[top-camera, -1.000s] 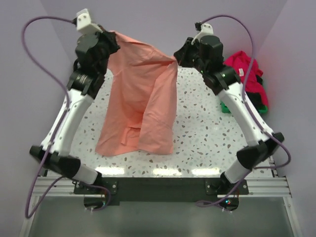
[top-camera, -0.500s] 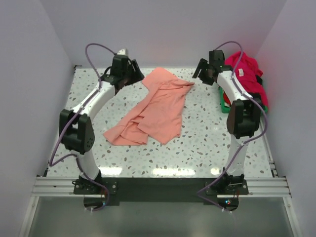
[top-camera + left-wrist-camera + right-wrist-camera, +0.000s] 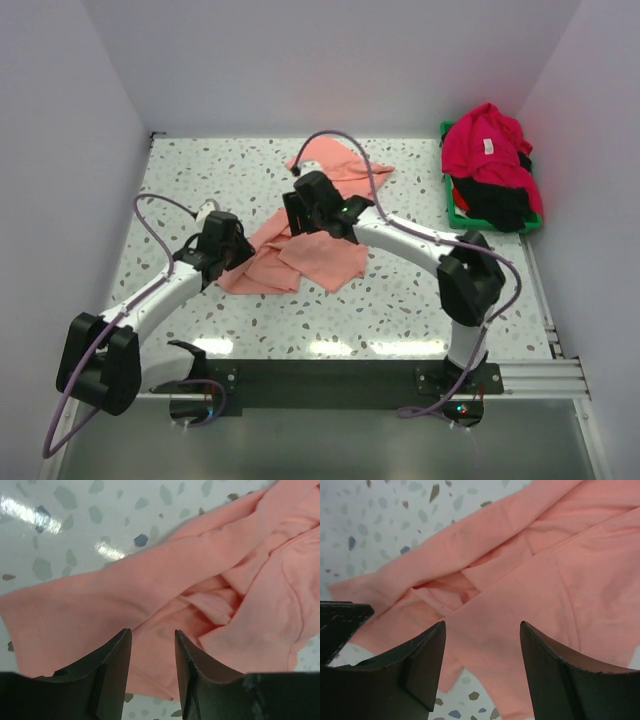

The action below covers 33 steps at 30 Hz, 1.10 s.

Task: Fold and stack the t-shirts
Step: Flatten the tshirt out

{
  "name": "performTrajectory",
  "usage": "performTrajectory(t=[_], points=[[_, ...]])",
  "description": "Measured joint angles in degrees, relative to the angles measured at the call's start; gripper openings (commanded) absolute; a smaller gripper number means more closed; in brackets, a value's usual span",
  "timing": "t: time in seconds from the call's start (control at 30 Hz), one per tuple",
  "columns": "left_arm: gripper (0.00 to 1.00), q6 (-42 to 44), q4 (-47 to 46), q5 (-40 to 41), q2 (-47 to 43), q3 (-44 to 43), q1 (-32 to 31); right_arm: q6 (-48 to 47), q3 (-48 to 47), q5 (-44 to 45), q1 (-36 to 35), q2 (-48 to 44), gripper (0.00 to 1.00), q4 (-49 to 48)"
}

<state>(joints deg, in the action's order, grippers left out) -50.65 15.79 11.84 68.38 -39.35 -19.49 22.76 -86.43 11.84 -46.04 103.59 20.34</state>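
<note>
My right gripper lowers back and toward the left gripper next, onto the pointed corner of the pink upper layer. That layer lies folded over the cloth beneath.
The salmon-pink t-shirt (image 3: 325,255) lies crumpled and partly folded over itself in the middle of the table. My left gripper (image 3: 240,257) hovers open over its near-left corner, with pink cloth (image 3: 165,595) showing between its fingers (image 3: 112,672) and nothing gripped. My right gripper (image 3: 296,222) stands open low over the shirt's middle folds (image 3: 520,580), its fingers (image 3: 550,670) spread wide. A crimson red t-shirt (image 3: 485,145) with a white label and a black t-shirt (image 3: 500,205) lie heaped at the back right.
The green plastic bin (image 3: 458,218) holding the red and black shirts stands at the back right corner. The speckled table (image 3: 400,290) is walled by lilac panels on three sides. Both arms reach close together over the shirt's left half.
A second ago both grippers held the pink shirt hanging in the air. They let it drop onto the table, then swung from the far end to its near-left part.
</note>
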Motion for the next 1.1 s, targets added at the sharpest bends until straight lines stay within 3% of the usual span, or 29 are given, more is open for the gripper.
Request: performTrajectory(t=[0.3,0.6,1.1], points=[[0.45,-3.4,-0.4,0.4,1.3,5.2,0.0,-2.8,-0.5,5.3,-8.0,14.6,0.62,1.7],[0.55,-4.3,-0.9,1.8,2.9,5.7,0.0,-3.3,-3.7,9.8,-11.6,15.3,0.64,1.3],[0.55,-4.3,-1.2,0.4,-0.9,9.0,0.0,-3.1,-3.7,13.2,-12.7,15.4,0.54,1.4]])
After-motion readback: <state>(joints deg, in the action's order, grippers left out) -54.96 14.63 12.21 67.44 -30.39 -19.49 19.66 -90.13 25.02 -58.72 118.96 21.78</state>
